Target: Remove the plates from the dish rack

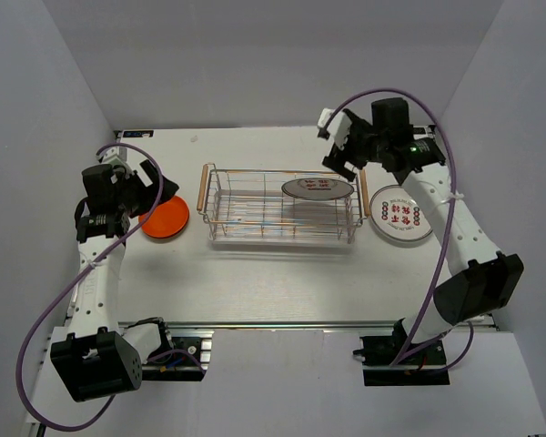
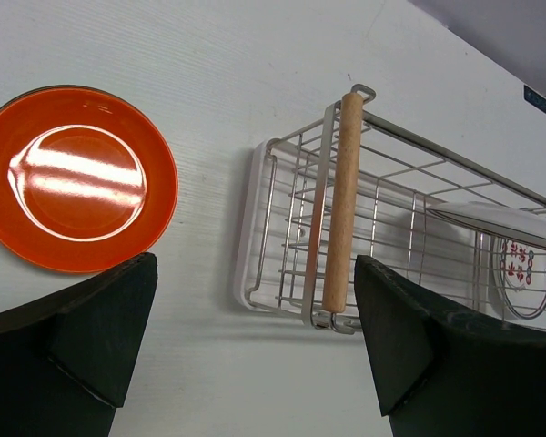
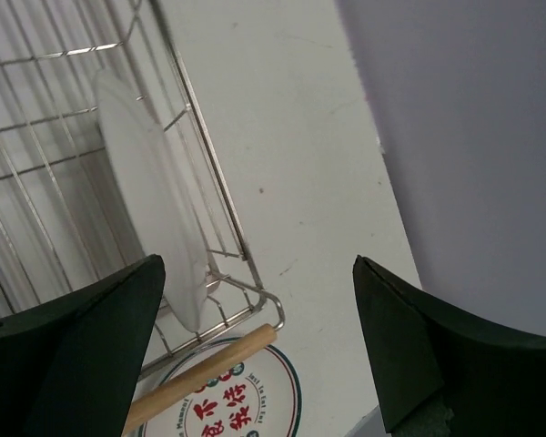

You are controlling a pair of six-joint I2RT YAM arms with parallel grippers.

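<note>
I will next move my right gripper left in the top view and down astride the last racked plate's upper rim point(image 1: 318, 180) below.
The chrome wire dish rack point(image 1: 246, 211) sits mid-table with a wooden handle point(image 2: 339, 200) at each short end. One white plate with red characters point(image 1: 318, 188) stands in its right end; it also shows in the right wrist view point(image 3: 150, 196) and the left wrist view point(image 2: 519, 238). A second white plate with red characters point(image 1: 401, 217) lies flat on the table right of the rack point(image 3: 232, 401). A red-orange plate point(image 1: 165, 218) lies flat left of the rack point(image 2: 73, 177). My left gripper point(image 1: 153, 187) is open and empty above the red-orange plate. My right gripper point(image 1: 338, 144) is open and empty, above and behind the rack's right end.
White walls enclose the table on the left, back and right. The rack stands on a white drip tray point(image 2: 247, 228). The arm bases and a rail point(image 1: 282, 323) run along the near edge.
</note>
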